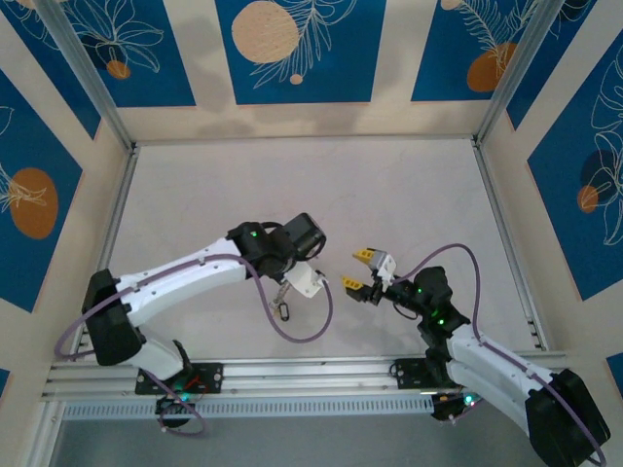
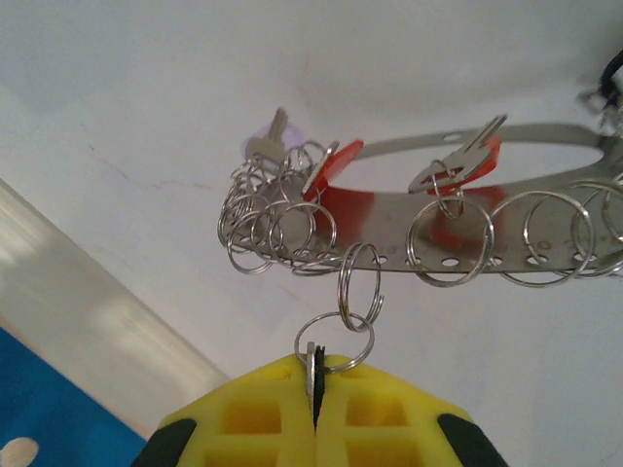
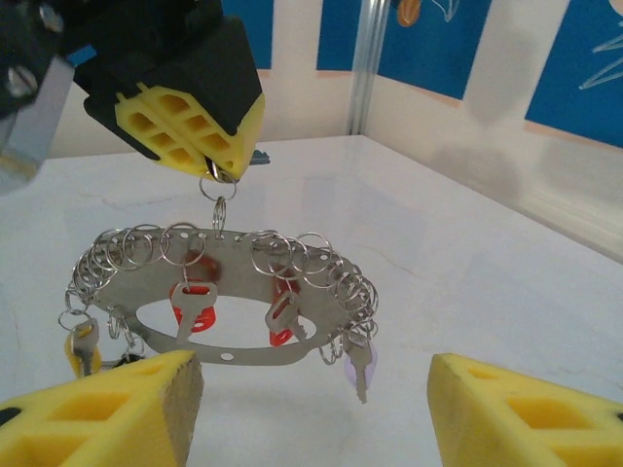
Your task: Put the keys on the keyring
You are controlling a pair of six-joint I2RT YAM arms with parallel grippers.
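The left gripper next moves outward and down toward the bare white table to release the key, as that clear surface lies below and outward.
The keyring [image 3: 243,355] is a flat silvery perforated band fringed with split rings, hanging in the air above the white table. My left gripper [image 2: 313,384] is shut on a thin silvery key with a black tag, and a short chain of two small rings links that key to the band [image 2: 399,206]. Keys hang from the band: two with red tags [image 3: 195,309], one with a pale purple tag [image 3: 358,362], one with a yellow tag [image 3: 83,345]. My right gripper [image 3: 313,389] is open, its yellow fingers [image 3: 117,409] just short of the band and level with its lower edge, touching nothing.
The two arms meet near the front middle of the table [image 1: 311,185], the right gripper [image 1: 358,269] facing left toward the left arm's wrist [image 1: 302,238]. A metal rail [image 1: 311,372] runs along the near edge. Patterned walls [image 1: 292,49] close in the back and sides.
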